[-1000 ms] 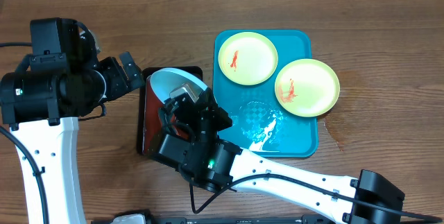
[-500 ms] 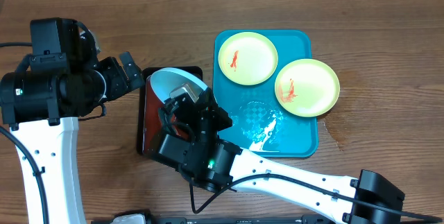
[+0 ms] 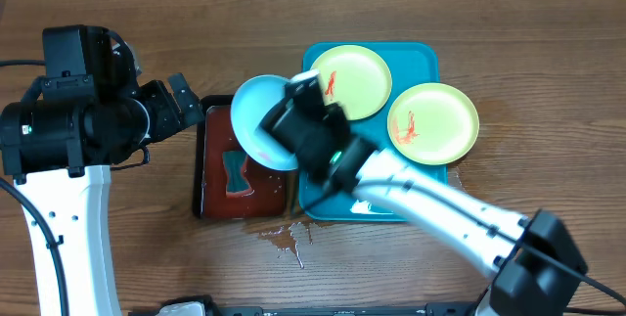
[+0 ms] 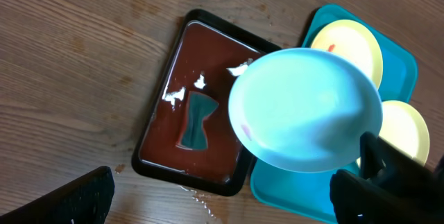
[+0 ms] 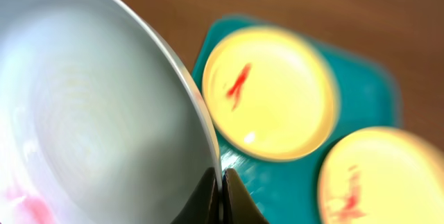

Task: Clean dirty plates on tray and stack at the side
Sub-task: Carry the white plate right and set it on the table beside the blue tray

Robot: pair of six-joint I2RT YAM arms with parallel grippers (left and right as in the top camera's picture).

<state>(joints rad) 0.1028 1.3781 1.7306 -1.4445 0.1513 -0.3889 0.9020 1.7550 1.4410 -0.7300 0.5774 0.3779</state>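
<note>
I should move my right gripper to the right in the overhead view and down, releasing the plate on open wood past the turquoise tray, as that holds smeared plates.
My right gripper [image 3: 289, 128] is shut on the rim of the pale blue-white plate [image 3: 256, 130] and holds it tilted in the air over the gap between the dark red tray and the turquoise tray [image 3: 430, 199]. In the right wrist view the fingers [image 5: 220, 191] pinch the plate's edge [image 5: 97, 113]; a faint red smear shows low on it. Two yellow-green plates [image 3: 349, 81] [image 3: 432, 123] with red sauce smears lie on the turquoise tray. My left gripper [image 3: 181, 101] is open and empty, left of the dark red tray; its fingers [image 4: 229, 203] frame the left wrist view.
A black-rimmed dark red tray [image 3: 217, 194] holds liquid and a teal sponge-like piece [image 3: 235, 171]. Spilled water [image 3: 289, 238] lies on the wood table [image 3: 548, 42] in front of both trays. A wet stain [image 3: 469, 194] lies right of the turquoise tray.
The right arm has swung up and to the right, lifting the blue-white plate out of the dark red tray toward the turquoise tray. Water now lies on the table. The left arm has not moved.
</note>
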